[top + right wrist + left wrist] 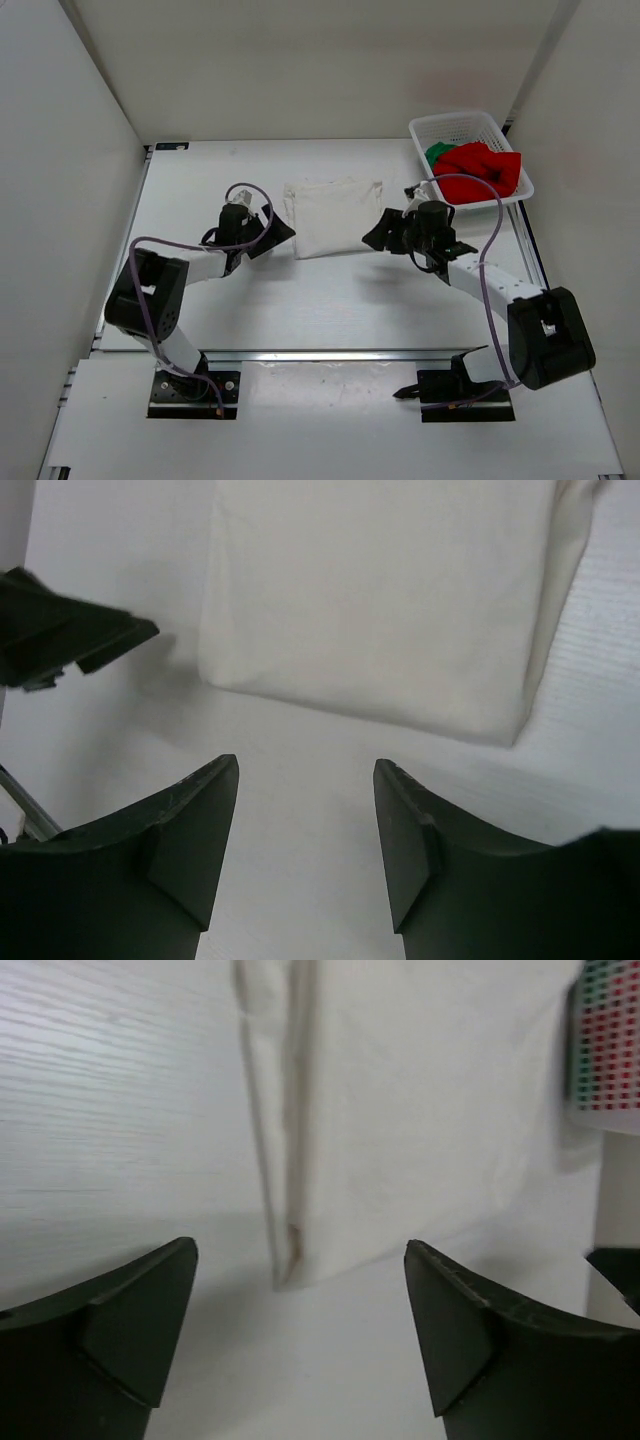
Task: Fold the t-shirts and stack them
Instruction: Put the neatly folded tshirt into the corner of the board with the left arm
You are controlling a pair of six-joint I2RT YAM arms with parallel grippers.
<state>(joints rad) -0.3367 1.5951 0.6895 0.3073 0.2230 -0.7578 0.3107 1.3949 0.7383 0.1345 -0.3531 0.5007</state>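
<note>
The stacked layers lie together at the layered side edge [290, 211] [280, 1125] of the folded white t-shirt, so my open left gripper should move outward and down onto that edge next.
A white t-shirt [333, 216] lies folded into a flat rectangle at the middle of the table. Its layered edge shows in the left wrist view [420, 1120], and its smooth face in the right wrist view [385, 600]. My left gripper [278, 235] stands open just left of the fold, with the fold's near left corner between its fingers [300, 1250]. My right gripper [378, 232] stands open just right of it, holding nothing [305, 765]. A red t-shirt [482, 172] and a green t-shirt [436, 154] lie bunched in the basket.
The white mesh basket [455, 125] stands at the back right corner, and its side shows at the right edge of the left wrist view [605, 1040]. White walls close in the table at the back and both sides. The left gripper's fingertip [80, 640] shows in the right wrist view.
</note>
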